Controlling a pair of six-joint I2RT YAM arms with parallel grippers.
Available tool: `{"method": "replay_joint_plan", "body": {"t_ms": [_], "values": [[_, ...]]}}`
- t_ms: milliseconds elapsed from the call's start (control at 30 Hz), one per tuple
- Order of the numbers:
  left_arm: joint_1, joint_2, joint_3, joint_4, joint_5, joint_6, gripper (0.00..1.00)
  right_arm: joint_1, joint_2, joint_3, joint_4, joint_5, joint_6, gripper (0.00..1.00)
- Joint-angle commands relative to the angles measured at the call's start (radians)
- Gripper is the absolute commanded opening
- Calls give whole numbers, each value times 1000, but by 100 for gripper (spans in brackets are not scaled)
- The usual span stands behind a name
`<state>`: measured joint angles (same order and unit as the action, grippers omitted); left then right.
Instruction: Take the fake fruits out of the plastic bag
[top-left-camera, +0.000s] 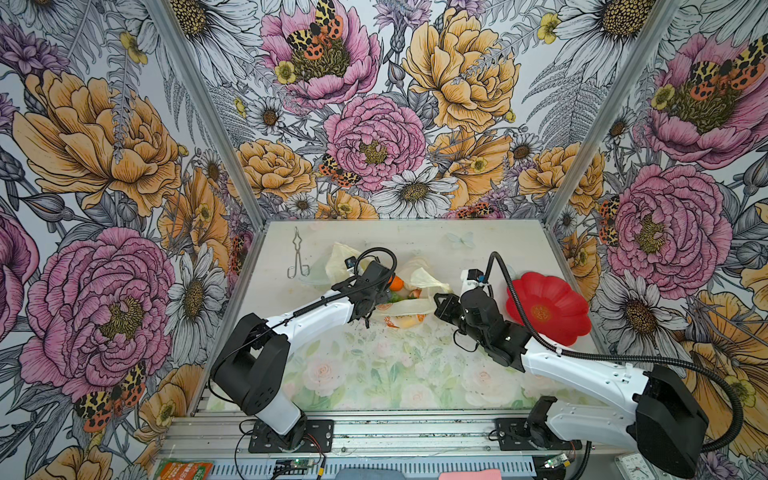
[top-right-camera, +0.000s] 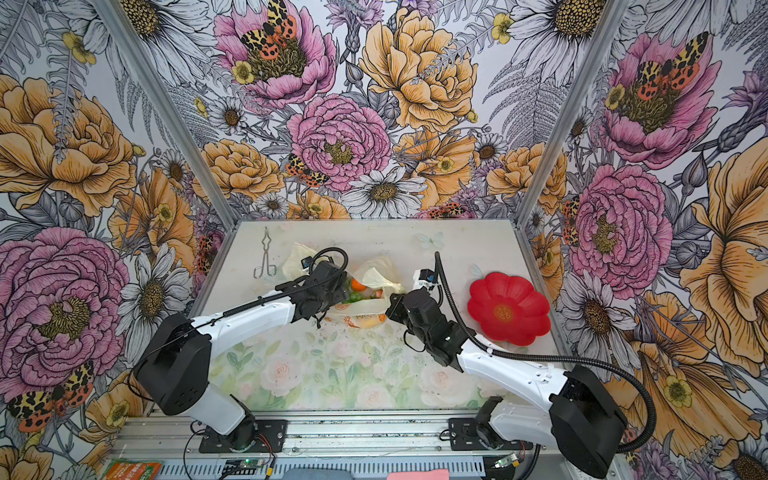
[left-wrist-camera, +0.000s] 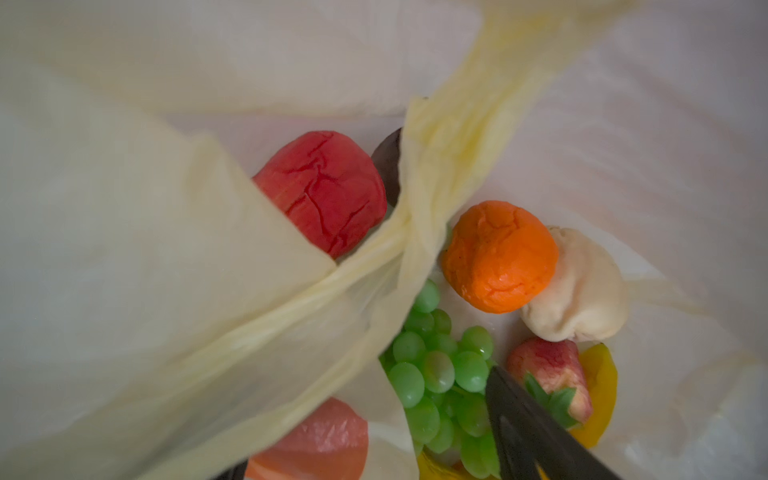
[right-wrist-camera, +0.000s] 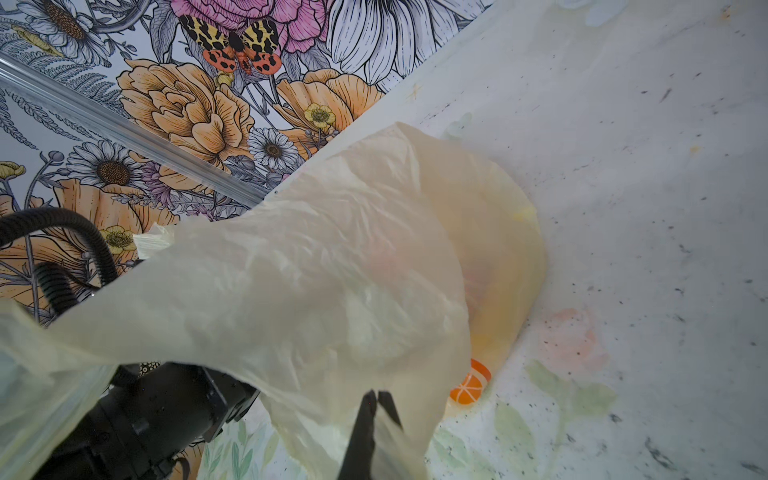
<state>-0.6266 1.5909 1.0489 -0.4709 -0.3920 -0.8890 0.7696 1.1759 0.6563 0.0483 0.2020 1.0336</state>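
Observation:
The bag's handle sags across the fake fruits. I should next pull my right gripper toward the red flower-shaped plate (top-left-camera: 548, 308), spreading the bag's opening, and let go of the bag's handle.
The plastic bag (top-left-camera: 409, 307) (top-right-camera: 365, 305) lies mid-table, its mouth held up. My right gripper (top-left-camera: 437, 300) (right-wrist-camera: 376, 397) is shut on a fold of its film (right-wrist-camera: 332, 270) and lifts it. My left gripper (top-left-camera: 376, 299) (left-wrist-camera: 382, 457) reaches into the mouth with its jaws wide apart; one black finger (left-wrist-camera: 532, 432) sits beside the green grapes (left-wrist-camera: 440, 374), touching nothing I can make out. The other fake fruits rest inside: red apple (left-wrist-camera: 328, 191), orange (left-wrist-camera: 498, 257) (top-left-camera: 396, 283), cream bumpy piece (left-wrist-camera: 582, 291), strawberry (left-wrist-camera: 552, 374), banana (left-wrist-camera: 598, 395), and a dark brown one (left-wrist-camera: 388, 162) half hidden by a handle strap.
A red flower-shaped plate (top-left-camera: 548, 307) (top-right-camera: 509, 307) sits right of the bag, behind the right arm. Metal tongs (top-left-camera: 298, 259) lie at the back left. Floral walls close in the table on three sides.

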Motion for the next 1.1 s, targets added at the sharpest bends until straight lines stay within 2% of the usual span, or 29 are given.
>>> {"method": "replay_joint_plan", "body": {"t_ms": [0,67,133,267,333,500,633,767,833,900,933,1033,1067], "values": [[38,25,32,17,5,36,86,6,-38,-12,-8,34,-15,0],[52,36,24,13,-4,42,89,2,-49,-14,-11,38,-15,0],[71,40,9,15,-17,51,99,0,-60,-17,-16,42,-18,0],[118,52,-9,15,-14,72,99,-9,-71,-22,-21,41,-22,0],[133,54,-13,17,-14,80,97,-10,-72,-22,-24,39,-23,0],[153,70,-19,27,-15,94,84,-13,-71,-19,-26,33,-26,0],[177,88,-47,80,29,102,67,-12,-77,-29,-27,36,-24,0],[182,66,-88,152,66,118,44,-16,-90,-41,-29,41,-24,0],[182,47,-105,181,76,128,37,-31,-94,-50,-29,28,-16,0],[182,12,-131,213,83,142,28,-68,-98,-57,-28,-12,2,0],[182,-13,-153,242,93,154,19,-83,-102,-58,-28,-26,2,0],[172,-103,-223,326,121,200,1,-124,-103,-52,-28,-64,-2,0],[165,-134,-243,344,125,218,0,-146,-99,-47,-28,-89,0,0]]}}
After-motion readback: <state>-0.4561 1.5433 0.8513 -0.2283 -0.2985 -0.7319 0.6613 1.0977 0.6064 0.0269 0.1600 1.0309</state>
